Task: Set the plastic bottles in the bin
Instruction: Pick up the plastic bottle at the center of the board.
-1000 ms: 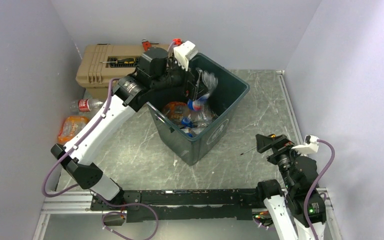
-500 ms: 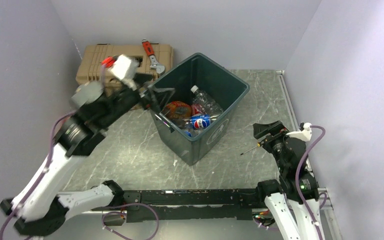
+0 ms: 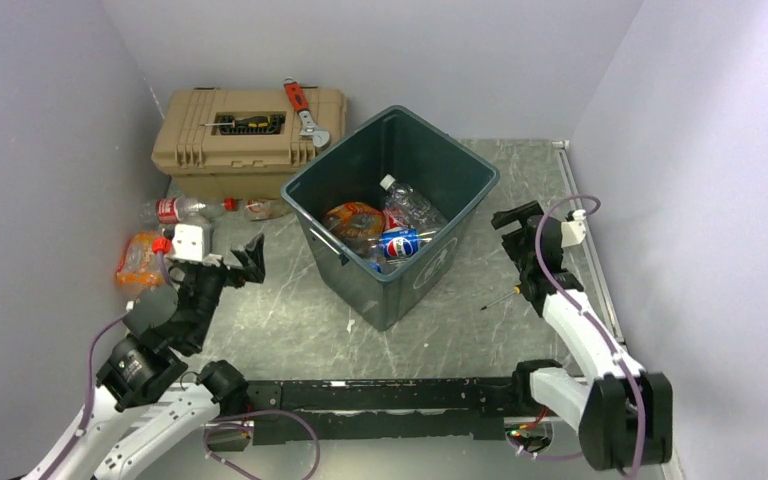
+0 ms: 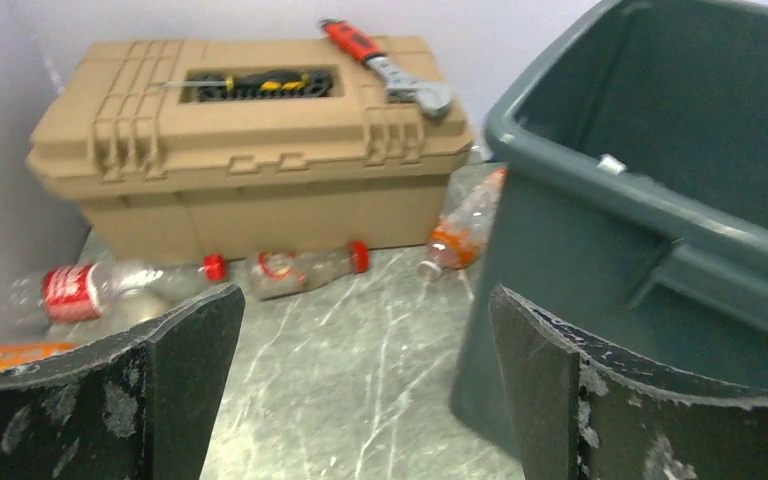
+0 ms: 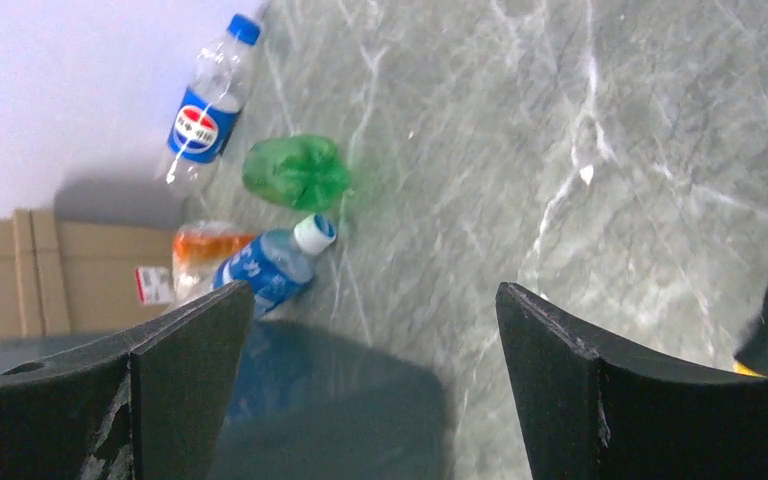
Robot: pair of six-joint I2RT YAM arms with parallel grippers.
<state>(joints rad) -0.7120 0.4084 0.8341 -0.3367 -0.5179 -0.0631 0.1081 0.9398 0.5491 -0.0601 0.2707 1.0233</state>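
I will next reach outward and down beside the bin with my right gripper, onto the green bottle's base (image 5: 322,184). That end of the bottle faces me and lies outward and below.
The dark green-grey bin (image 3: 457,205) stands mid-table and holds several bottles: an orange-label one (image 3: 354,221), a blue-label one (image 3: 400,243) and a clear one (image 3: 412,205). My left gripper (image 3: 249,262) is open and empty, high over the floor left of the bin (image 4: 650,200). Ahead of it lie a red-label bottle (image 4: 70,291), a red-capped bottle (image 4: 305,270) and an orange-label bottle (image 4: 463,230). My right gripper (image 3: 516,224) is open and empty at the bin's right side. Its view shows a blue-label bottle (image 5: 209,104), a crushed green bottle (image 5: 297,171) and a white-capped blue bottle (image 5: 272,266).
A tan toolbox (image 3: 249,137) stands at the back left with a red wrench (image 3: 304,108) and a yellow-handled screwdriver (image 3: 243,122) on it. A crushed orange bottle (image 3: 139,258) lies by the left wall. A small screwdriver (image 3: 498,298) lies on the floor right of the bin.
My left arm let a bottle fall into the bin, then swung back and down over the floor at the left. My right gripper came down and moved toward the bin's right side.
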